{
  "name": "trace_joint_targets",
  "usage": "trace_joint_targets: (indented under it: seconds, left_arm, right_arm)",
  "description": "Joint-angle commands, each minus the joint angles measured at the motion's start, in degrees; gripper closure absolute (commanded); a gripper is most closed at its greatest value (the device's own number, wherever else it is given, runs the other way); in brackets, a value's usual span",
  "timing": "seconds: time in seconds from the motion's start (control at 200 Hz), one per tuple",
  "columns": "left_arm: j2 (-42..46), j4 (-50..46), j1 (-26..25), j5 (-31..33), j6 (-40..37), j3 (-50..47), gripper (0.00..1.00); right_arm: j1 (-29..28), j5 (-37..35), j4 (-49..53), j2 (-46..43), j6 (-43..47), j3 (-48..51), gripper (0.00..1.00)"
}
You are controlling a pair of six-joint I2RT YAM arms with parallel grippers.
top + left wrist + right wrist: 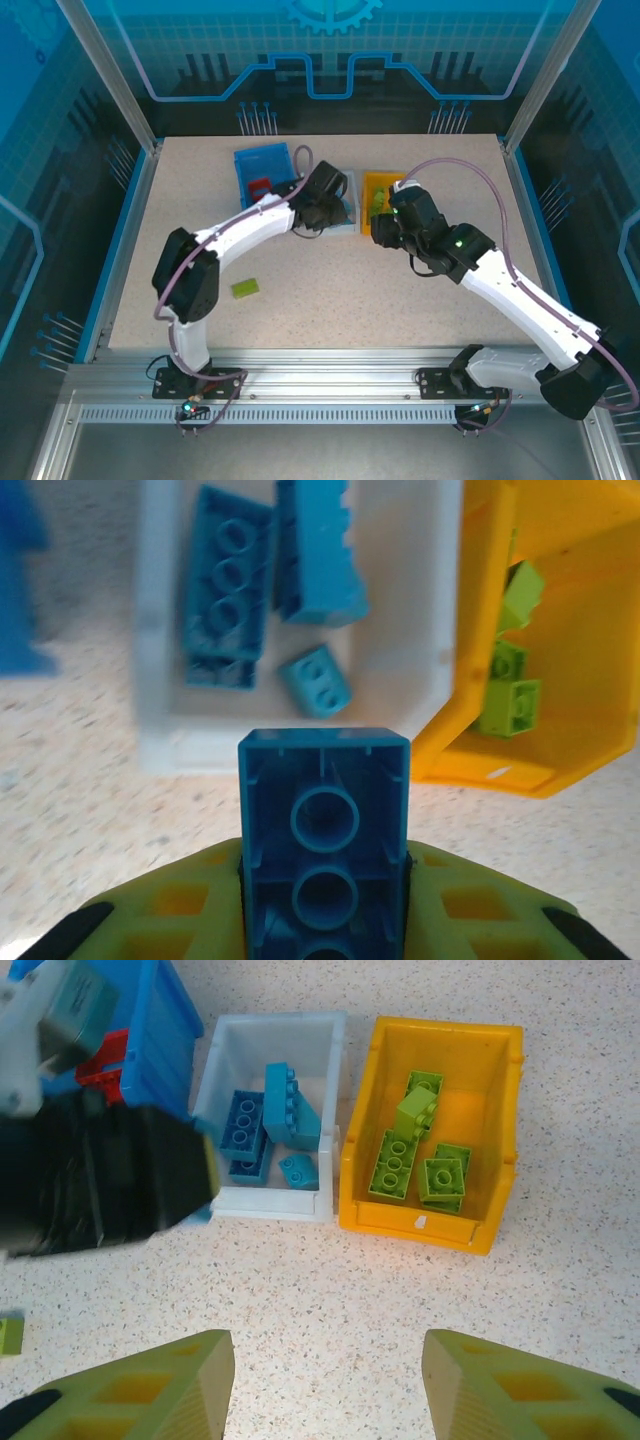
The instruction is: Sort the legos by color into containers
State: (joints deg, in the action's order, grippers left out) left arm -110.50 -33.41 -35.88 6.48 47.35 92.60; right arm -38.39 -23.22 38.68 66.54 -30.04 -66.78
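I will next move my left gripper outward over the near half of the white container (160, 720) and release the blue lego with the other blue legos there.
My left gripper (324, 885) is shut on a blue lego (324, 810), held underside up just in front of the white container (160, 720). That bin holds several blue legos (225, 590). Beside it the orange-yellow container (425, 1225) holds several lime green legos (395, 1165). The blue container (262, 162) at the back left has a red lego (259, 186) in it. My right gripper (325, 1380) stands open over bare table in front of the white and yellow bins. One lime green lego (245, 288) lies loose on the table near the left arm.
The left arm's black wrist (100, 1180) hangs in front of the blue bin and next to the white bin's left wall. The three bins stand close together at the back middle. Blue side rails (120, 235) border the speckled tabletop.
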Motion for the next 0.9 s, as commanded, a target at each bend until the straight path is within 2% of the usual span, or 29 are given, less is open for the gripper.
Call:
trace_joint_targets:
  seconds: [0.0, 0.2, 0.32, 0.51, 0.7, 0.895]
  left_arm:
    - [-7.13, -5.48, 2.26, -11.77, -3.24, 6.73, 0.75]
    - [-12.35, -10.56, 3.74, -16.55, -3.63, 13.9, 0.75]
    - [-12.16, -11.27, 3.56, -18.06, -3.85, 13.25, 0.76]
    - [-12.62, -11.65, 3.95, -17.2, -3.94, 12.73, 0.77]
    - [-17.39, -14.88, 5.63, -16.3, -5.0, 18.41, 0.77]
    - [-23.89, -19.7, 7.78, -14.09, -7.3, 28.9, 0.77]
  right_arm:
    - [0.85, -0.94, 1.22, -1.76, -0.56, 0.25, 0.46]
    - [1.61, -0.62, 1.3, -2.08, -0.57, 0.49, 0.46]
    - [1.74, -0.59, 1.2, -1.81, -0.68, 0.94, 0.46]
    - [2.0, 0.02, 0.7, -1.42, -0.83, 1.27, 0.46]
    - [2.0, -0.07, 1.07, -2.02, -0.88, 1.34, 0.46]
    - [2.28, -0.01, 1.23, -2.13, -0.72, 1.39, 0.46]
